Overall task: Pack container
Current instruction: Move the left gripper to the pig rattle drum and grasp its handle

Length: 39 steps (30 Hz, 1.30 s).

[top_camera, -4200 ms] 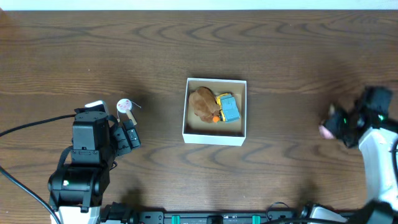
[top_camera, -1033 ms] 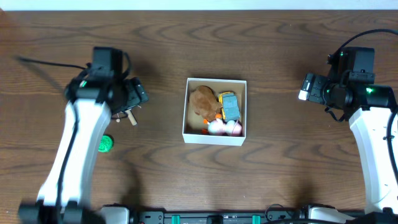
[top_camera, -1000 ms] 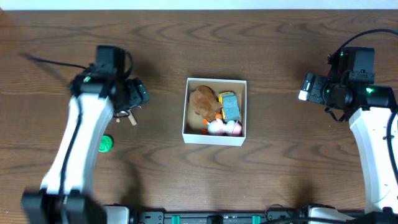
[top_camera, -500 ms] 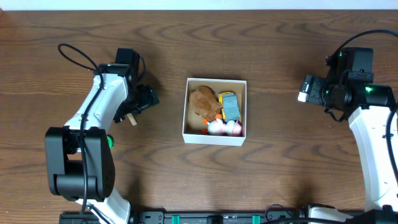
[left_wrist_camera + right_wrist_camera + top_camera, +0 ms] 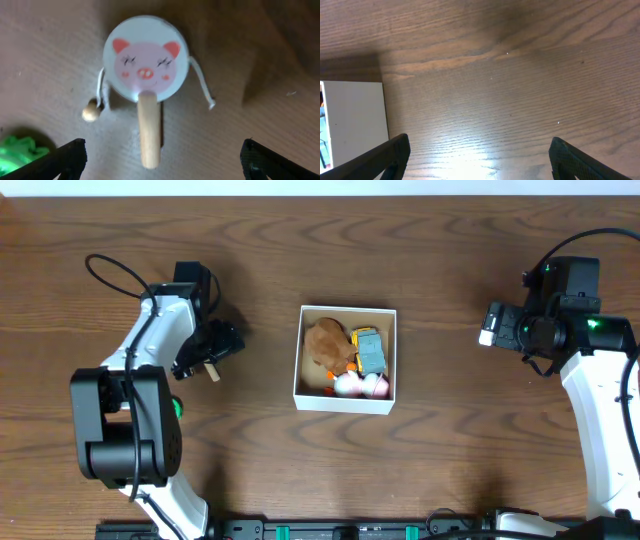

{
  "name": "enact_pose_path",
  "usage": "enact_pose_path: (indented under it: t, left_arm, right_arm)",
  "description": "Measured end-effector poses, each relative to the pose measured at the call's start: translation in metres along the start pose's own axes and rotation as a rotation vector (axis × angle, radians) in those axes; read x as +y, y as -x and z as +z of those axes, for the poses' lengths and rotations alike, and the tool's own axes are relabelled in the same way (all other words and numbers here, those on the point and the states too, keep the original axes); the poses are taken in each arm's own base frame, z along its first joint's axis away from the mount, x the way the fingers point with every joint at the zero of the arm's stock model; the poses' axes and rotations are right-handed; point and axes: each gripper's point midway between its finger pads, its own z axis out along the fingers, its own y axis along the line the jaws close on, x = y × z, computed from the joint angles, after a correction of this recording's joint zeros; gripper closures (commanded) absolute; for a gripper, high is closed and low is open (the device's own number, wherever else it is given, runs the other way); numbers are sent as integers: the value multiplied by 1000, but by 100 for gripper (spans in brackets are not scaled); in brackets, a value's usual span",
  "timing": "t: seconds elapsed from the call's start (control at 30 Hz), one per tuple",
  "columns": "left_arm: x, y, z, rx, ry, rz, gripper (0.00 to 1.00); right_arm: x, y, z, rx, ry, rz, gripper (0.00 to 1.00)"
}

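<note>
I need to lower my left gripper around the drum's wooden handle (image 5: 212, 372) (image 5: 149, 130) and close it. The handle has bare tabletop on both sides and points toward the gap between my open fingers.
The container (image 5: 343, 404), a square white-walled box, sits mid-table holding a brown plush (image 5: 326, 345), a blue and yellow toy (image 5: 369, 352) and a pink and white toy (image 5: 360, 386). My left gripper (image 5: 212, 348) hovers open, left of the box, over a pig-face rattle drum (image 5: 145, 62). The drum's wooden handle (image 5: 149, 130) points toward the gap of the left gripper (image 5: 162, 160), and nothing touches it. From overhead only the handle's tip (image 5: 211, 372) shows. My right gripper (image 5: 497, 323) hangs open and empty over bare wood, right of the box.
A green toy (image 5: 175, 406) lies on the table below and left of the drum, and it shows at the wrist view's lower left corner (image 5: 20, 150). The container's white wall (image 5: 352, 125) appears at the left of the right wrist view. A black cable loops behind the left arm.
The left arm has swung and turned, bringing its gripper over the pig drum. The right arm has risen and its gripper has opened, and the box now also holds the pink and white toy.
</note>
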Motion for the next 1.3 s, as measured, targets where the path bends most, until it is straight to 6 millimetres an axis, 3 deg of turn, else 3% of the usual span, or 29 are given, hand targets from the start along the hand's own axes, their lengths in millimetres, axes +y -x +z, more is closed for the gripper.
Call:
enact_pose_path:
  t: [0.6, 0.97, 1.3]
  left_arm:
    - [-7, -7, 27, 74, -17, 67, 1]
    - [-8, -11, 28, 93, -26, 72, 38]
    - [-8, -12, 28, 96, -26, 74, 51]
  right_arm:
    - [0, -1, 0, 3, -1, 0, 10]
    - [0, -1, 0, 6, -1, -1, 10]
    - [0, -1, 0, 6, -1, -1, 9]
